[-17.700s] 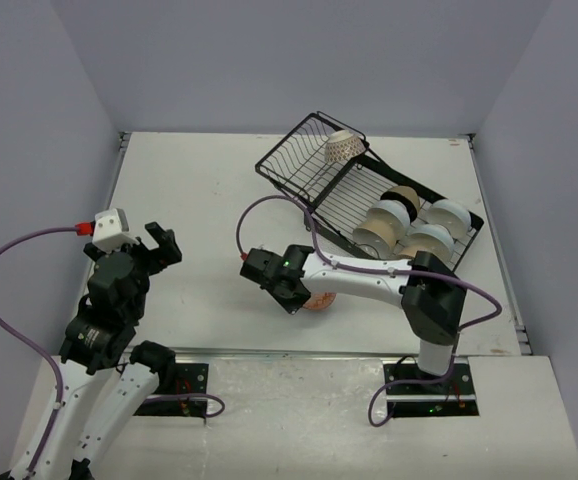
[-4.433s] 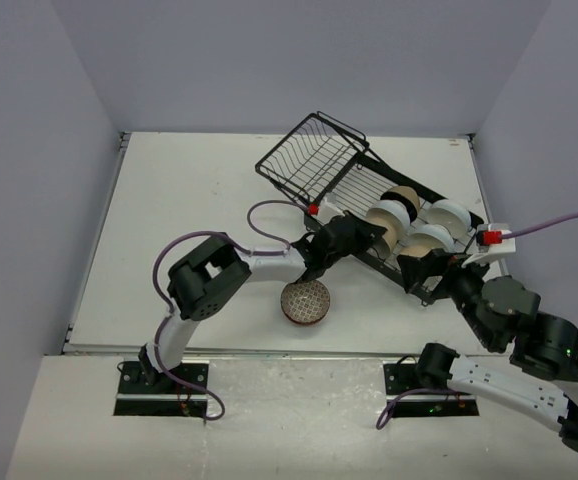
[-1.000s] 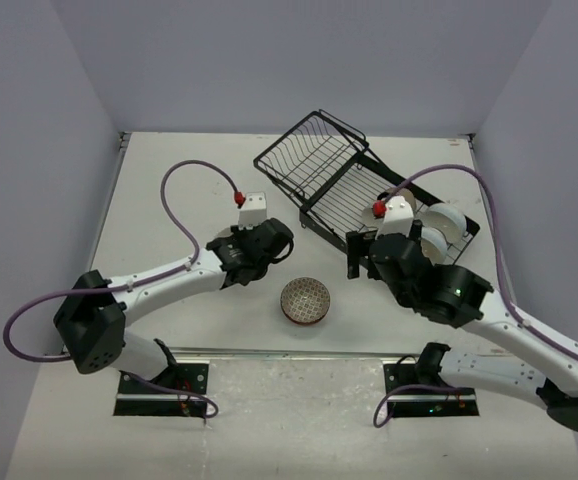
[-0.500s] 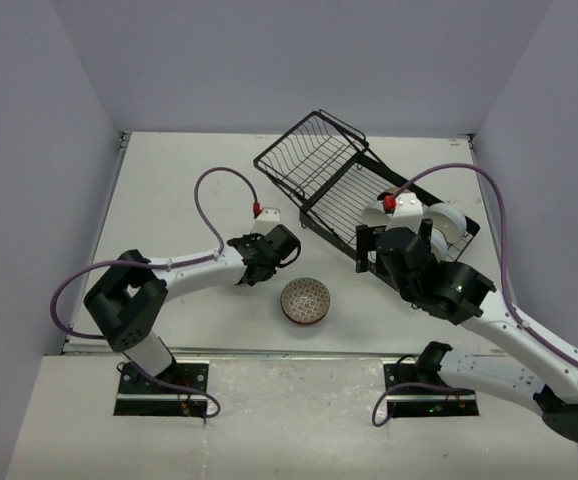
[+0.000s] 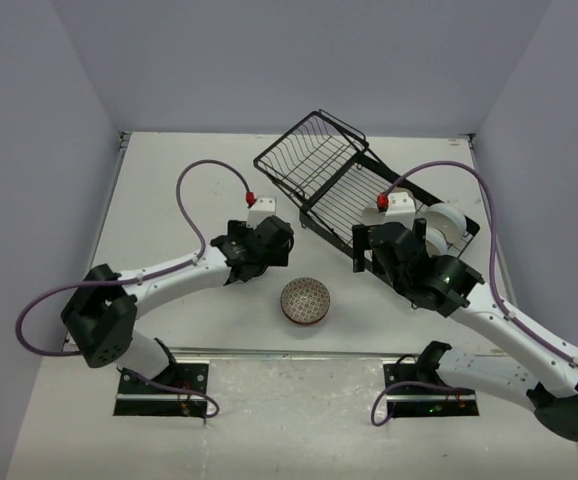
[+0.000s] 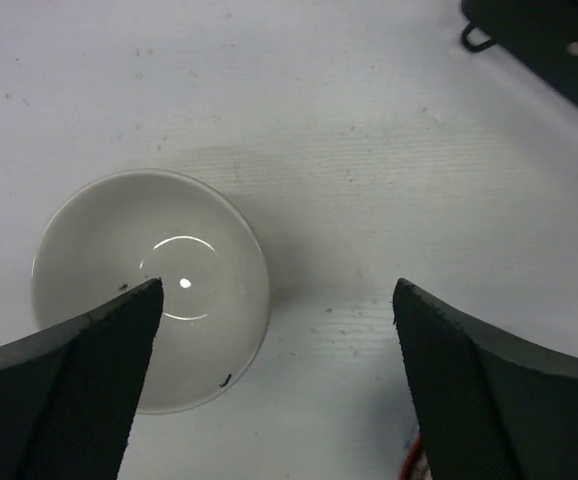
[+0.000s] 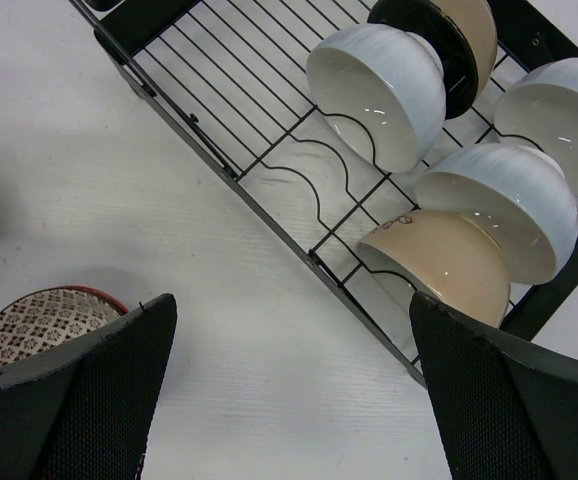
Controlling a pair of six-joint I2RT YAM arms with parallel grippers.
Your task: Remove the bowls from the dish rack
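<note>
The white bowl beside the black-lined one stands below and outward, so the robot's right gripper needs to turn and lower outward to it, onto its upper rim [image 5: 372, 215] [image 7: 385, 90], which is unblocked in front.
The black wire dish rack [image 5: 319, 170] lies at the back right of the table. In the right wrist view it [image 7: 269, 150] holds several bowls on edge: white ones [image 7: 379, 80] [image 7: 504, 210] [image 7: 559, 110], a tan one with a black inside [image 7: 449, 35] and a tan one [image 7: 444, 260]. My right gripper [image 7: 291, 300] hangs open above the table beside the rack's near rail. My left gripper [image 6: 277, 290] is wide open over the table. A plain white bowl [image 6: 149, 290] sits upright there, its rim partly behind the left finger [image 6: 89, 370]. The top view hides that bowl under the left gripper [image 5: 272, 244].
A brown patterned bowl [image 5: 306, 300] stands upright on the table between the two grippers, also at the lower left of the right wrist view [image 7: 39, 325]. The rack's hinged basket end [image 5: 309, 145] tilts up at the back. Grey walls close in the table.
My left gripper has opened and let go of the white bowl, which now rests on the table. The right arm has risen and moved near the rack.
</note>
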